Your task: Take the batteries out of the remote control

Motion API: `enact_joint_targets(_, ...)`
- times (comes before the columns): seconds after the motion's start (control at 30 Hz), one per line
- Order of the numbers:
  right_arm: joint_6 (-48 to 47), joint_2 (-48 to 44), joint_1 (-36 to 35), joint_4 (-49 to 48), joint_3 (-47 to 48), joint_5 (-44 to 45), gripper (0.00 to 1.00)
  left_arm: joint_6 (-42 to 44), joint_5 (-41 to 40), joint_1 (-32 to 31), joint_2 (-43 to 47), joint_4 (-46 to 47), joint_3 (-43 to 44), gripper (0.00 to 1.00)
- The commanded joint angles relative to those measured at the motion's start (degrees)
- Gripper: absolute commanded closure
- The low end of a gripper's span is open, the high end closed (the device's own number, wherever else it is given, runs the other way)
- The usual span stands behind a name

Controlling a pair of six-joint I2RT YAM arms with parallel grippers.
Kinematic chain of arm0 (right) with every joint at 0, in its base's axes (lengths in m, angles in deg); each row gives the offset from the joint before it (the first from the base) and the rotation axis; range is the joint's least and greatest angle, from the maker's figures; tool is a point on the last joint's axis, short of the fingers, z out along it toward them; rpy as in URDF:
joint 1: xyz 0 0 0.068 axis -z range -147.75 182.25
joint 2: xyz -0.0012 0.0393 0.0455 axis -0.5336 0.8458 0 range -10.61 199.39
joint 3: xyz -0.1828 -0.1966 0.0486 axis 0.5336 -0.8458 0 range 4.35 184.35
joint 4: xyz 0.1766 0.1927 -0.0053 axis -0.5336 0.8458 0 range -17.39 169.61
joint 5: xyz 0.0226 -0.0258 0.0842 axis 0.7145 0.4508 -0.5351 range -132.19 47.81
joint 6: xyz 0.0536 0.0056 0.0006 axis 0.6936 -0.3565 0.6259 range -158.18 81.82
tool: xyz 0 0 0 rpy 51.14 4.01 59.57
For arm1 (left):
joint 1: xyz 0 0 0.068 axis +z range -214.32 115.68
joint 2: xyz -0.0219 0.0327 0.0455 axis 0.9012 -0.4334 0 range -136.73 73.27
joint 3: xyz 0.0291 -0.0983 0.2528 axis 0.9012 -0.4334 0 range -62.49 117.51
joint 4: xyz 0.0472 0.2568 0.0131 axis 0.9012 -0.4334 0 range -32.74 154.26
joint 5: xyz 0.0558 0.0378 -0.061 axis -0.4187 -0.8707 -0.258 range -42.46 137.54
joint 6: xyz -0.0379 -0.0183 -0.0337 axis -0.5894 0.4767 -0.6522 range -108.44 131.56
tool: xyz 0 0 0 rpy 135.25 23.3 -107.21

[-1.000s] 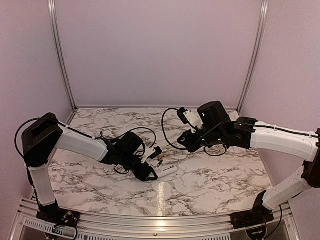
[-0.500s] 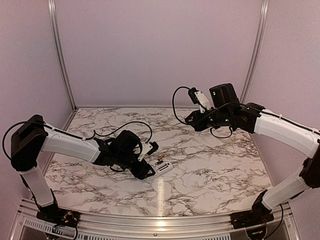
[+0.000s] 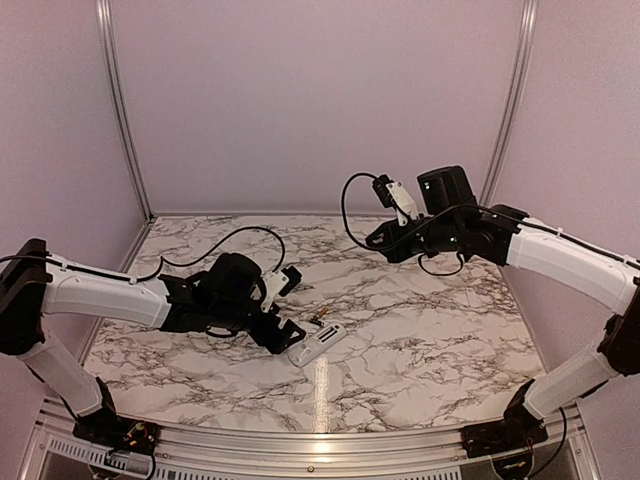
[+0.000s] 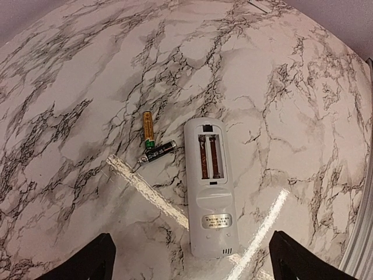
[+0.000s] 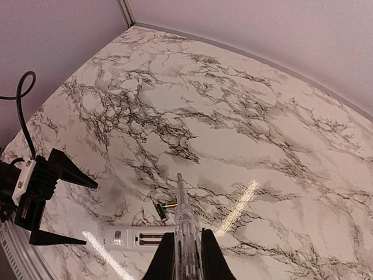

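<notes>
The clear tool point(image 5: 182, 216) goes down and back with my right gripper next, onto empty marble beside the remote control, since both batteries are outside the battery slot.
The remote control point(image 4: 210, 192) lies flat on the marble table, back side up, its battery bay open and empty. Two batteries lie loose just left of it, one gold point(image 4: 148, 125) and one dark point(image 4: 157, 153). My left gripper point(image 4: 191, 245) is open wide, with its fingers either side of the remote's near end and touching nothing. In the top view the remote control point(image 3: 318, 343) sits just right of the left gripper point(image 3: 292, 306). My right gripper point(image 5: 187, 262) is shut on a clear pen-like tool point(image 5: 182, 216), high above the table at the back right point(image 3: 380, 238).
In the right wrist view the left gripper point(image 5: 49, 198) shows at the left, beside the remote control point(image 5: 137, 237) and the batteries point(image 5: 164, 207). Metal rails and purple walls bound the marble table point(image 3: 420, 340). A black cable point(image 3: 230, 235) loops behind the left arm.
My left gripper has opened, let go of the remote and drawn back to the left. The right arm rose and pulled back with the tool, then held still.
</notes>
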Motion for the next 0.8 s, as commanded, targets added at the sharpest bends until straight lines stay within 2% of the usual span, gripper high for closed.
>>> enact_joint_targets(0.0, 0.9, -4.4, 0.5, 0.1, -1.9, 1.7, 1.0, -0.8, -4.4, -0.2, 4.6, -0.3, -0.6, 0.03)
enact_joint_targets(0.23, 2.5, -9.6, 1.1, 2.3, -7.0, 0.8, 1.0, 0.3, -12.7, -0.1, 11.8, -6.2, 0.6, 0.02)
enact_joint_targets(0.37, 3.7, -12.2, 1.2, 5.2, -9.2, -1.4, 1.0, 1.7, -20.0, 0.4, 15.4, -10.3, 2.6, 0.01)
enact_joint_targets(0.57, 9.2, -14.3, 11.6, 6.6, -15.2, -22.4, 1.0, 2.6, -26.9, 5.8, 22.0, -14.3, 3.9, 0.01)
enact_joint_targets(0.77, 15.1, -11.1, 14.2, 2.6, -22.4, -37.5, 1.0, 3.6, -29.1, 10.3, 27.5, -14.6, 2.2, 0.01)
